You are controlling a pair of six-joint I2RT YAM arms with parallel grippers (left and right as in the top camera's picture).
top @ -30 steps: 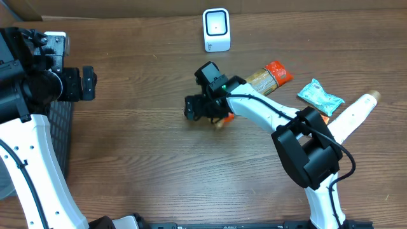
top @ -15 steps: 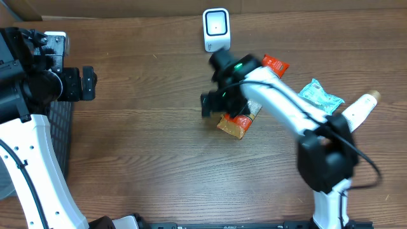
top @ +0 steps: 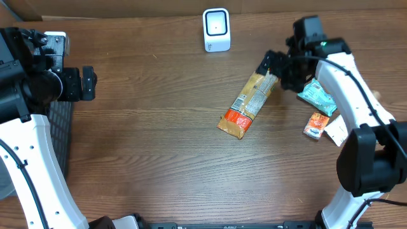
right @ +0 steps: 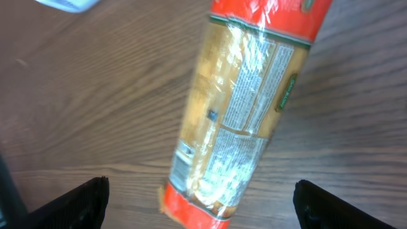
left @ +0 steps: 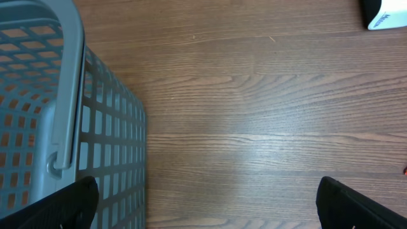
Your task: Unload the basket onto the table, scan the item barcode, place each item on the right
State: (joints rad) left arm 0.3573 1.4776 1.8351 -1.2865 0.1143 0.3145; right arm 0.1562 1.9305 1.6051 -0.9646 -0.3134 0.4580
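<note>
My right gripper is above the pasta packet's long edge [top: 265, 98] [right: 272, 121] facing the teal packet, clear of the barcode patch, so I will move it down onto that edge next.
The item, a long pasta packet [top: 245, 105] with red ends, lies slanted on the table right of centre, its printed label side up [right: 245, 108]. The white scanner [top: 216, 29] stands at the back edge, apart from the packet; in the left wrist view its corner [left: 385, 13] shows at top right. My right gripper [top: 275, 72] hovers open over the packet's far end. In its wrist view the packet runs between the spread fingers [right: 203, 207] without touching them. My left gripper [top: 86, 84] stands open at the far left, with bare table between its fingers [left: 206, 207].
A grey mesh basket [left: 38, 95] stands at the left edge under the left arm. A teal packet [top: 320, 97], a small orange packet [top: 315, 124] and a white item [top: 337, 130] lie at the right, below the right arm.
My right arm has swung from the packet's near left end to its far right end, jaws staying open. The packet has shifted slightly. The left arm has not moved.
</note>
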